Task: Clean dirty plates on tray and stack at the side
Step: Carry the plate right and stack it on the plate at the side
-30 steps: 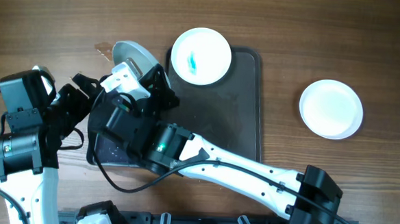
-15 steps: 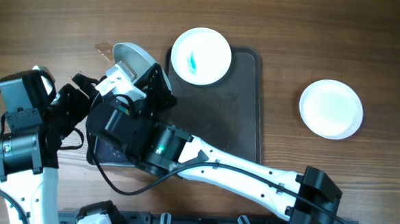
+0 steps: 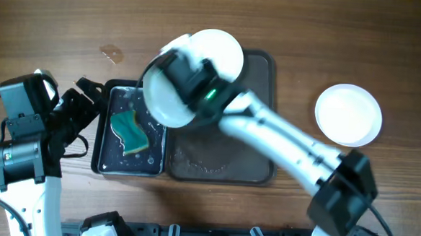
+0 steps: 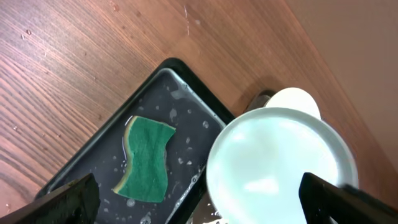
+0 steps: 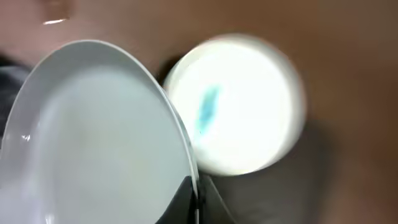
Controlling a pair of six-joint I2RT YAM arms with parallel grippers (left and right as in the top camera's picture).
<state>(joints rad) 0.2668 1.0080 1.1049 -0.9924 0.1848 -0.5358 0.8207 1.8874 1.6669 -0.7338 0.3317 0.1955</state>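
Note:
My right gripper moves past the tray and down next, then lets go on top of the clean white plate [image 3: 348,115]. That plate is below my right gripper and to its right in the overhead view.
My right gripper [image 3: 187,88] is shut on the rim of a clean-looking white plate [image 3: 159,99] and holds it tilted above the seam between the water basin [image 3: 102,138] and the dark tray [image 3: 257,128]. In the right wrist view the jaws [image 5: 196,198] pinch that plate [image 5: 93,137]. A dirty plate [image 5: 236,102] with a blue smear lies on the tray's far left corner [image 3: 225,50]. A clean white plate [image 3: 348,114] lies on the table at the right. My left gripper [image 3: 88,115] is open and empty beside the basin.
A green sponge [image 3: 130,132] lies in the wet basin; it also shows in the left wrist view [image 4: 148,158], with the held plate [image 4: 280,165] to its right. Water drops lie on the tray's near part [image 3: 194,160]. My right arm crosses the tray diagonally.
My right arm has swung from over the basin toward the tray, carrying the plate to the right. The sponge and basin are now uncovered. The left arm has not moved.

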